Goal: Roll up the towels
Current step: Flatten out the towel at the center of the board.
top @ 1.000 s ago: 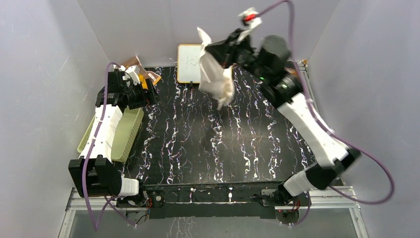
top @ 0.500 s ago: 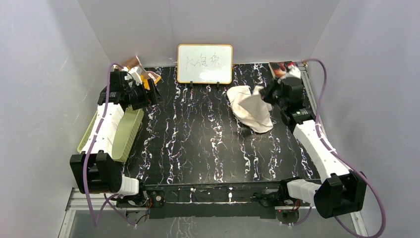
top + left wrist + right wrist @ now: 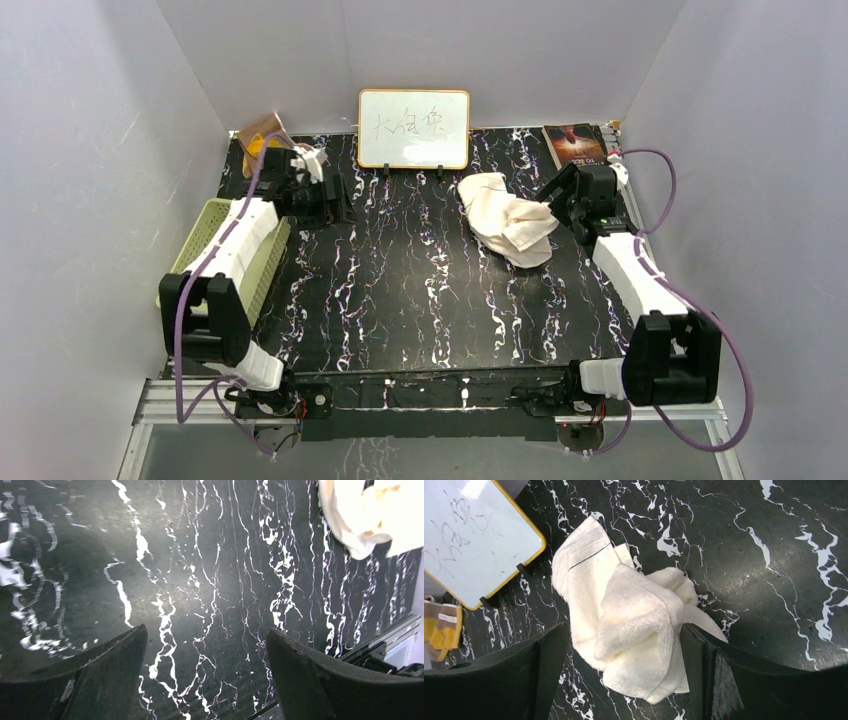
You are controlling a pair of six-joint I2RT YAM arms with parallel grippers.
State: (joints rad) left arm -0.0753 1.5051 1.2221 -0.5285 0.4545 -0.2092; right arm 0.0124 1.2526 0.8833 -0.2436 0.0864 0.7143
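Note:
The towel's top fold stands raised between the open fingers. The right gripper moves down onto the rounded near top of the towel's fold (image 3: 546,216) (image 3: 668,625) next and closes on it.
The cream-beige towel (image 3: 508,225) lies in a crumpled heap on the black marbled table, right of the middle. In the right wrist view the towel (image 3: 624,615) shows its thin dark line near the far end. My right gripper (image 3: 552,200) is at the heap's right edge. Seen from its own wrist, my right gripper (image 3: 625,630) stands open, its fingers straddling the heap's near part. The orange-and-brown cloth (image 3: 262,135) sits in the back left corner. My left gripper (image 3: 338,208) hangs open over bare table (image 3: 206,630), gripping nothing.
A whiteboard (image 3: 414,128) stands at the back middle. A dark booklet (image 3: 575,143) lies in the back right corner. The pale green basket (image 3: 225,262) sits along the left edge beside the left arm. Grey walls enclose three sides.
My right arm came down from high with the towel, laid it on the table and opened its jaws. My left arm shifted right, uncovering the orange cloth.

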